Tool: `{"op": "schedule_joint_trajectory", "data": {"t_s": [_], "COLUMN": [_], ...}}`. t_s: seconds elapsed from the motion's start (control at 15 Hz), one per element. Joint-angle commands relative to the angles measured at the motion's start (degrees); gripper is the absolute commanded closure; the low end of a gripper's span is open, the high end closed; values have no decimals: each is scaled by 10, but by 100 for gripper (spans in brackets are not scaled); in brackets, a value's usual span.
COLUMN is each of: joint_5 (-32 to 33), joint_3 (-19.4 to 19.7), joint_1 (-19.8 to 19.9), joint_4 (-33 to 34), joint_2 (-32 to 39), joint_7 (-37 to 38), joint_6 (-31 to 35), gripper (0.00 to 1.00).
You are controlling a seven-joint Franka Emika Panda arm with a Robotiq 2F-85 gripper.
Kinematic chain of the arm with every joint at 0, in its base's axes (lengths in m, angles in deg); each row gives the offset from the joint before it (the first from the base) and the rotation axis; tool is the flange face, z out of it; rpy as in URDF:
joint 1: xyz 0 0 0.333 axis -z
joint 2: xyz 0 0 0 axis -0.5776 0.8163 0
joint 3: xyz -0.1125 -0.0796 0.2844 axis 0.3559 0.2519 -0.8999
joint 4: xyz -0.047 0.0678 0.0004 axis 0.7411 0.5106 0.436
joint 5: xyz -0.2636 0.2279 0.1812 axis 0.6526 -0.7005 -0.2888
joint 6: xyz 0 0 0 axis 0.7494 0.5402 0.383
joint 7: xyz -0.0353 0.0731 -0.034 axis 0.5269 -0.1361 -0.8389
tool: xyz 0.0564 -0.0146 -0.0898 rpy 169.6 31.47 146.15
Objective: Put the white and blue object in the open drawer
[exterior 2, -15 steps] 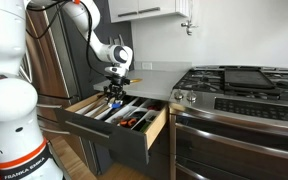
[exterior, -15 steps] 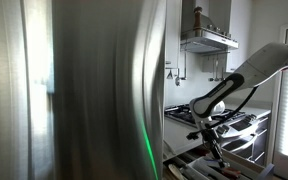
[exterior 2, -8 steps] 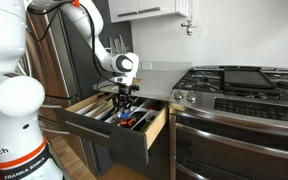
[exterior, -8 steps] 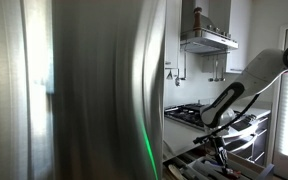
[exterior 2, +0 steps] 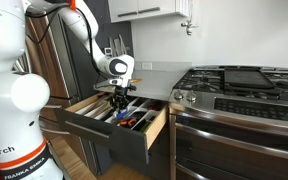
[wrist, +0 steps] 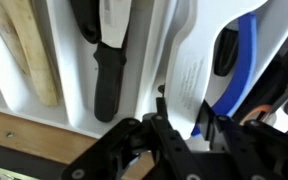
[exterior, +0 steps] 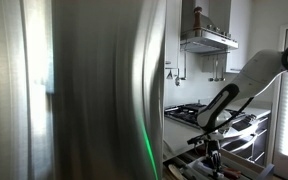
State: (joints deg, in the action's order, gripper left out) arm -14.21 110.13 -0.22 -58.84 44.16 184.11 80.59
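Note:
The robot's gripper needs to stay low over the tray slot [exterior 2: 123, 114] beside the black-handled knife next and open its fingers to let go of the object, because that hangs inside the drawer [exterior 2: 150, 130].
My gripper [exterior 2: 122, 104] hangs down into the open wooden drawer [exterior 2: 150, 130] next to the stove. In the wrist view its two black fingers [wrist: 191, 125] are shut on the white and blue object [wrist: 199, 72], a flat white piece with a blue curved edge, held just above the drawer's white organiser tray. In an exterior view the gripper [exterior: 212, 156] shows low, over the drawer [exterior: 184, 166]. The object itself can be made out under the gripper in an exterior view.
The drawer holds a black-handled knife [wrist: 109, 70] and a wooden utensil [wrist: 29, 55] in tray slots, with the wooden front rim [wrist: 34, 130] below. A stove [exterior 2: 234, 85] stands beside the drawer. A steel fridge side [exterior: 84, 90] blocks much of an exterior view.
The arm has lowered over the drawer, carrying the white and blue object with it.

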Motion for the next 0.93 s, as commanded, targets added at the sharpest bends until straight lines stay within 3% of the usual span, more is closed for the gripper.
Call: {"op": "schedule_joint_trajectory", "data": {"t_s": [0.0, 0.07, 0.13, 0.2, 0.27, 0.33, 0.4, 0.53, 0.67, 0.73, 0.87], "joint_5": [-21, -56, -70, -40, -69, -85, -56, -85, -71, -77, -73], "joint_3": [24, 90, 111, 66, 114, 137, 96, 142, 129, 146, 164], "joint_1": [-45, -103, -124, -92, -135, -157, -127, -169, -161, -175, -188], "joint_4": [-13, -8, -8, -13, -8, -6, -10, -4, -5, -3, -3], "joint_2": [1, 27, 36, 16, 38, 50, 30, 53, 43, 48, 46], "joint_7": [45, 9, -1, 43, 14, -1, 37, 8, 26, 17, 17], "joint_6": [23, 23, 23, 24, 21, 19, 20, 15, 12, 11, 9], "gripper": [92, 92, 92, 92, 92, 92, 92, 92, 42, 41, 27]}}
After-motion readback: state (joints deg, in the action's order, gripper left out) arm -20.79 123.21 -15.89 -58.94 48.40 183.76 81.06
